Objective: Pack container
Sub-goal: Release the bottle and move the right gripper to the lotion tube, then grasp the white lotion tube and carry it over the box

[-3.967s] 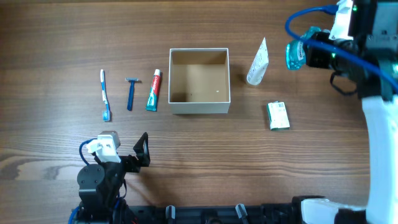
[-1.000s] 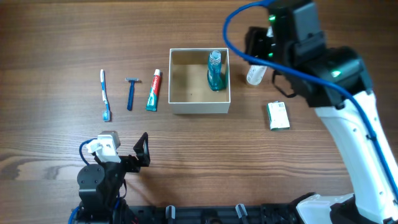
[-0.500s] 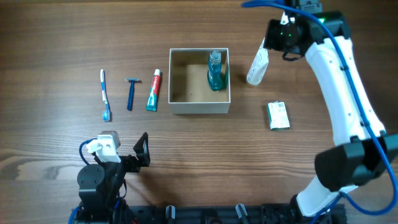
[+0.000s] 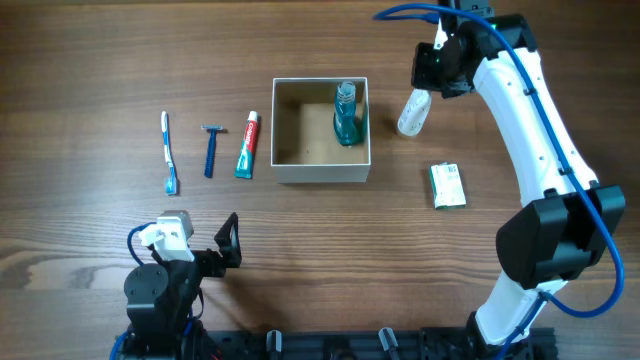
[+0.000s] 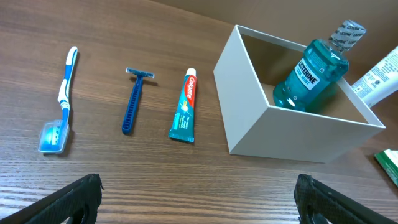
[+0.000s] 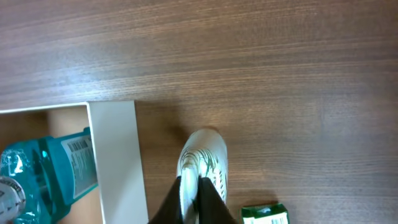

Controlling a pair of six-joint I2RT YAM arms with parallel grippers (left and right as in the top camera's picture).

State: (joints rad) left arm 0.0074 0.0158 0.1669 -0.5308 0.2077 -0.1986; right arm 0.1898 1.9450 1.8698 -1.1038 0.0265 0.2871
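My right gripper will rise over the container's side and release the tube in the container's empty far corner [image 4: 290, 99], because that corner is to my gripper's left in the overhead view.
The container [image 4: 320, 173] is a square white-walled box with a tan inside, at mid-table. A teal mouthwash bottle [image 4: 346, 112] lies inside it by the right wall, and shows in the left wrist view [image 5: 311, 74] and the right wrist view [image 6: 50, 180]. A white tube [image 4: 410, 115] stands upright on the table just right of the container. My right gripper [image 4: 438, 72] is over the tube's top end. In the right wrist view the gripper [image 6: 194, 186] is pinched on the tube [image 6: 206, 155]. My left gripper [image 4: 225, 250] rests open and empty at the front left.
Left of the container lie a blue toothbrush [image 4: 169, 152], a blue razor [image 4: 210, 150] and a green toothpaste tube [image 4: 247, 145]. A green packet [image 4: 447, 185] lies front right of the container, near the white tube. The container's white wall [image 6: 115, 162] stands just left of the right gripper.
The right gripper carried the mouthwash bottle into the container, let it go, then moved right and back onto the white tube's top end. The left arm has not moved.
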